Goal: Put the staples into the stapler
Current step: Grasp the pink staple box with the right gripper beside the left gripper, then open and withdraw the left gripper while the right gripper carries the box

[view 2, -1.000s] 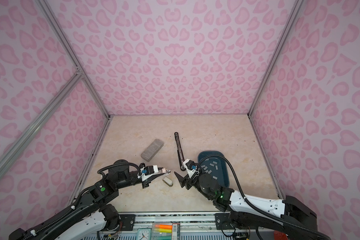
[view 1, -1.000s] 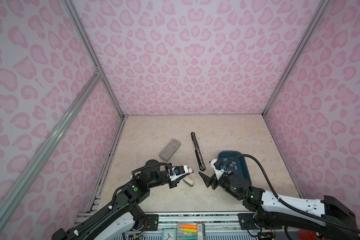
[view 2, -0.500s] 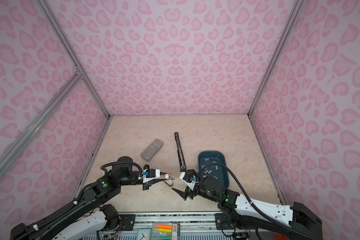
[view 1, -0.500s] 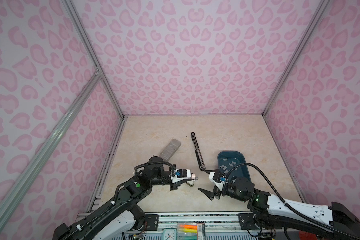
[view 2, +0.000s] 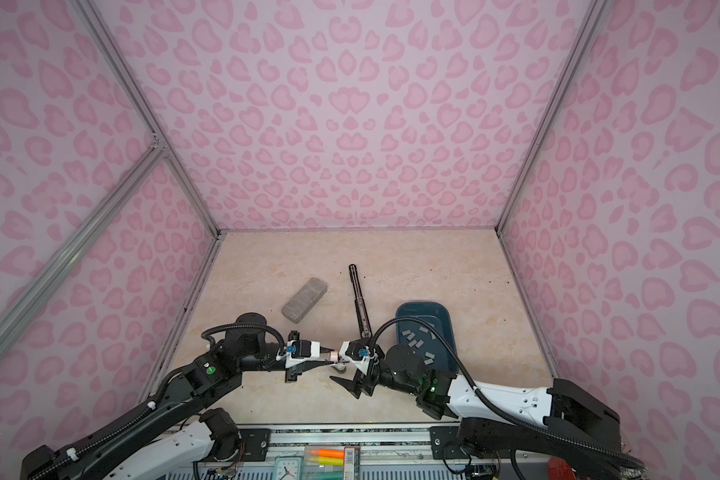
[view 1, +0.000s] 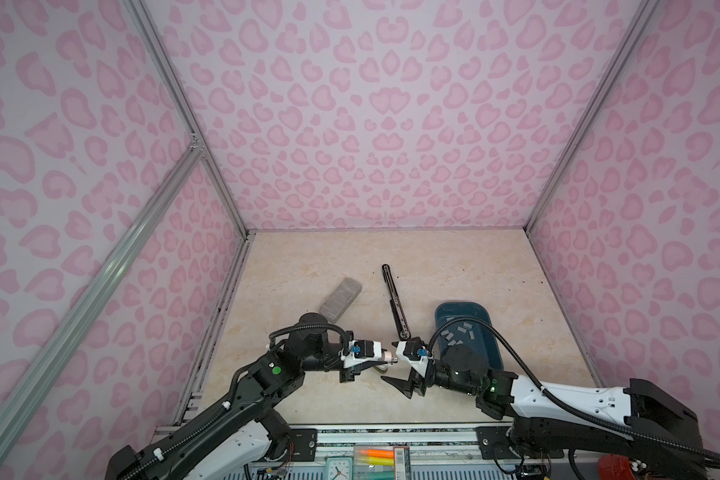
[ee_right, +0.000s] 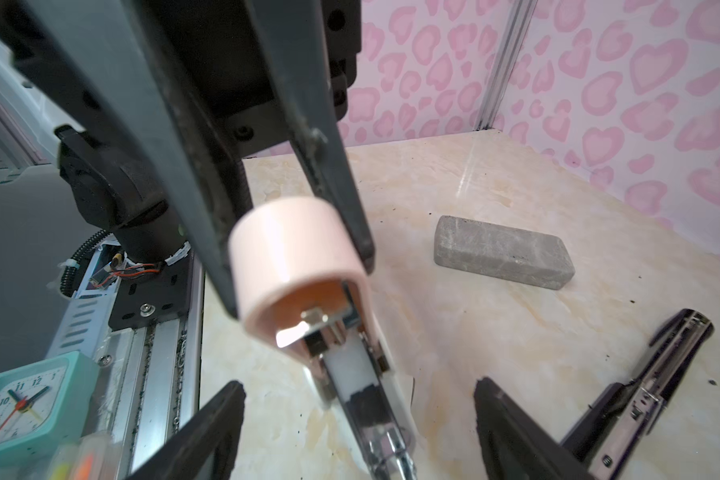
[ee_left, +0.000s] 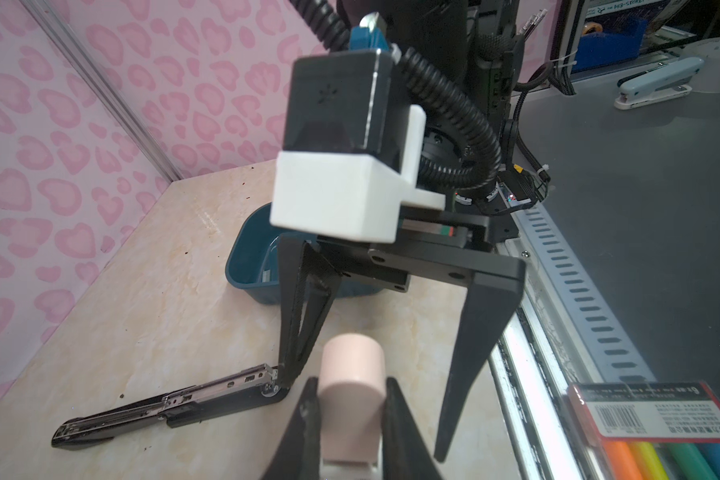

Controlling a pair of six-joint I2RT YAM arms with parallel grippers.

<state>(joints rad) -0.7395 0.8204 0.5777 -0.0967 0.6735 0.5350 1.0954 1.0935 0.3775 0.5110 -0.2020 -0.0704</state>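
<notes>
The right gripper will move toward the left gripper next and close around the pale object's pink rounded end (view 1: 388, 357) (ee_right: 296, 254), since that end is just ahead of the right gripper's open fingers.
The black stapler (view 1: 395, 301) (view 2: 360, 301) lies opened out flat mid-table, its metal rail showing (ee_left: 171, 409). The staples (view 1: 460, 332) (view 2: 420, 338) are small grey strips inside a dark blue tray (view 1: 462, 305). My left gripper (view 1: 385, 357) (ee_left: 352, 386) is shut on a small pale object with a pink rounded end (ee_right: 296, 249) and metal parts inside, held above the table. My right gripper (view 1: 398, 386) (ee_right: 356, 386) faces it, open. Its fingers stand on either side of the object without touching it.
A grey speckled block (view 1: 341, 298) (ee_right: 504, 253) lies left of the stapler. Pink patterned walls close in three sides. Past the front rail sit a small clock (view 1: 337, 469) and highlighters (view 1: 375, 453).
My left gripper carried the pale object right. My right gripper came toward the front, away from the tray, and now faces it.
</notes>
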